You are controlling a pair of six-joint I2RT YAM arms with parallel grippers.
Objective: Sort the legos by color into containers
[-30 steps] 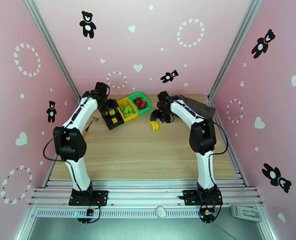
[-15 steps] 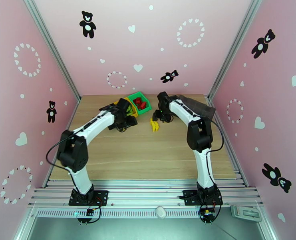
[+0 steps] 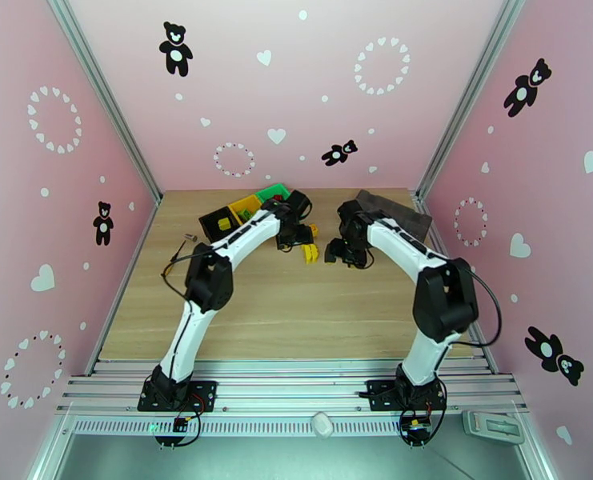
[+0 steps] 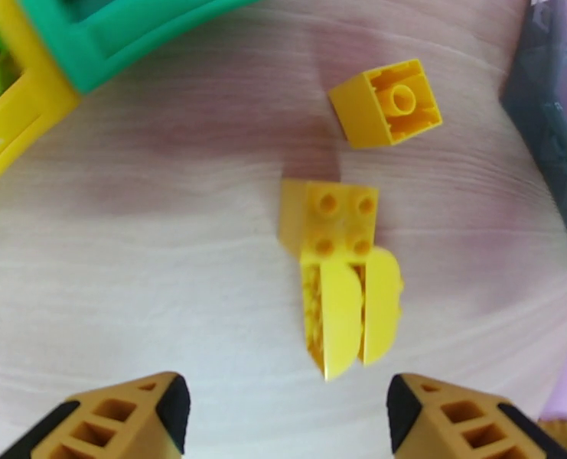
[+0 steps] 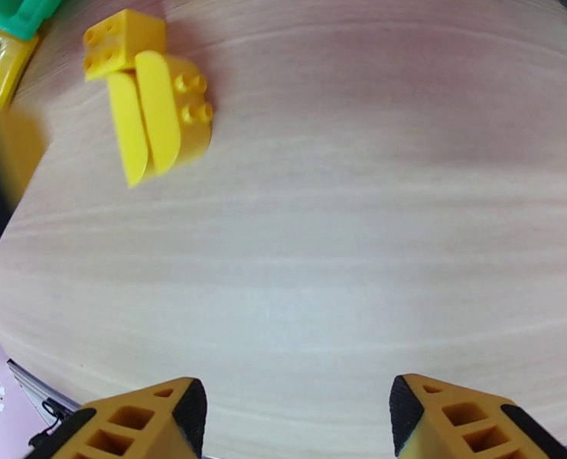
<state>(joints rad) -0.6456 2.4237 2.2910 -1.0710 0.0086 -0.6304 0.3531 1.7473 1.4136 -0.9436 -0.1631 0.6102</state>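
Next, my left gripper moves outward and down, straddling the sides the curved pieces leave open, since the square studded brick (image 4: 329, 217) lies below and outward of it.
Yellow legos (image 3: 310, 251) lie on the wooden table, right of the containers. In the left wrist view they are a square studded brick (image 4: 329, 217), two curved pieces (image 4: 343, 306) touching it, and an upturned brick (image 4: 387, 103) further off. My left gripper (image 3: 294, 232) hovers over them, open and empty (image 4: 285, 403). My right gripper (image 3: 338, 251) sits just right of the pile, open and empty (image 5: 294, 403), with the cluster (image 5: 149, 93) far off to its upper left. The black bin (image 3: 218, 223), yellow bin (image 3: 244, 207) and green bin (image 3: 274, 190) stand in a row, partly hidden by my left arm.
A dark grey tray (image 3: 392, 208) lies at the back right, and its edge (image 4: 552, 131) is close to the upturned brick. The green bin's rim (image 4: 115, 32) and the yellow bin's rim (image 4: 15, 124) are near the pile. A small metal item (image 3: 190, 236) lies at the left.
My left arm has swung right from the black bin to above the yellow legos. My right gripper has drawn back to the right of the pile.
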